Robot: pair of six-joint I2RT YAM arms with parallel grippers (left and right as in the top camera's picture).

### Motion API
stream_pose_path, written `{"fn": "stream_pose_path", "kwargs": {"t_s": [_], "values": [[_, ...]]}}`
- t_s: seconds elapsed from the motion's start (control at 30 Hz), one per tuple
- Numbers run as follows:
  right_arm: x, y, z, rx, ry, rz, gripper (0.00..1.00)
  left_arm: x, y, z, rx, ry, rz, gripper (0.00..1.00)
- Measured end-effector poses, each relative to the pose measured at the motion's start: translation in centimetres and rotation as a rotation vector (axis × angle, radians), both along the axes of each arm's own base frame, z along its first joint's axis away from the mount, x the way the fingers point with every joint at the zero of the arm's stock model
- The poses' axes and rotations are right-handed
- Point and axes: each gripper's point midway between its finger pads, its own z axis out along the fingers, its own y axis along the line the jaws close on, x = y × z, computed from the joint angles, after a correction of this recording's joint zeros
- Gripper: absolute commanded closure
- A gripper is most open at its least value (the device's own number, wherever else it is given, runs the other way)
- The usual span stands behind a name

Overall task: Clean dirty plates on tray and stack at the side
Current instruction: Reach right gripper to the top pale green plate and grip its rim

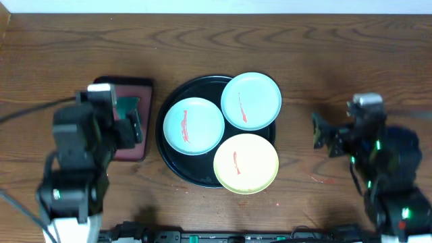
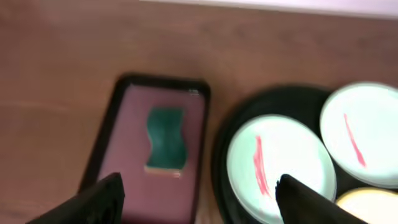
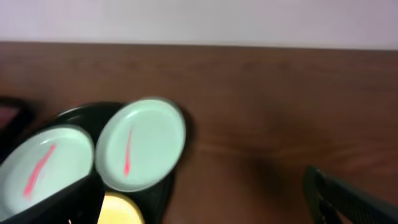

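Note:
My right gripper should next go down and to the left in the overhead view, and lower itself astride the sponge-side plate's inner rim [image 1: 223, 127] [image 3: 93, 159], because the plate's rim is that way.
Three small plates lie on the round black tray [image 1: 170, 150]. A pale blue-green plate [image 1: 194, 125] is at its left, another blue-green plate [image 1: 251, 100] at its top right, and a pale yellow plate [image 1: 246, 163] at its front. Each bears a thin red streak. My left gripper [image 1: 132, 125] is open and empty above the dark red tray's right side, left of the black tray. In the left wrist view my left gripper [image 2: 198, 198] spans the red tray and the left plate [image 2: 280, 165]. My right gripper [image 1: 324, 133] is open and empty over bare table, right of the black tray.
A rectangular dark red tray [image 1: 128, 86] holds a green sponge [image 2: 165, 139], left of the black tray. A small red mark [image 1: 322, 179] lies on the wood table near the right arm. The table's far edge meets a pale wall.

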Motion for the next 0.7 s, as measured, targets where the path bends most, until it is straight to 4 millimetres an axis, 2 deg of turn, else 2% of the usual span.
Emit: {"fn": "stream_pose_path", "kwargs": {"t_s": [0.2,0.37,0.43,0.47,0.53,0.7], "values": [[2.8,2.0,-3.0,0.022,0.323,0.072,0.01,1.8,-2.0,-0.7,-0.087,0.122,-0.084,0.21],[6.0,4.7,-5.2,0.114,0.412,0.163,0.01,2.5,-3.8,-2.0,-0.172,0.180,-0.158,0.21],[7.2,6.3,-5.7,0.183,0.411,0.225,0.09,2.7,-4.2,-2.4,-0.191,0.194,-0.172,0.21],[7.8,7.0,-5.8,0.211,0.407,0.249,0.14,2.8,-4.3,-2.5,-0.195,0.197,-0.176,0.21],[8.7,8.3,-6.2,0.264,0.409,0.275,0.18,3.0,-4.3,-2.8,-0.198,0.205,-0.176,0.21],[9.4,12.7,-7.6,0.334,0.469,0.312,0.23,3.3,-2.8,-3.5,-0.146,0.223,-0.105,0.21]]}}
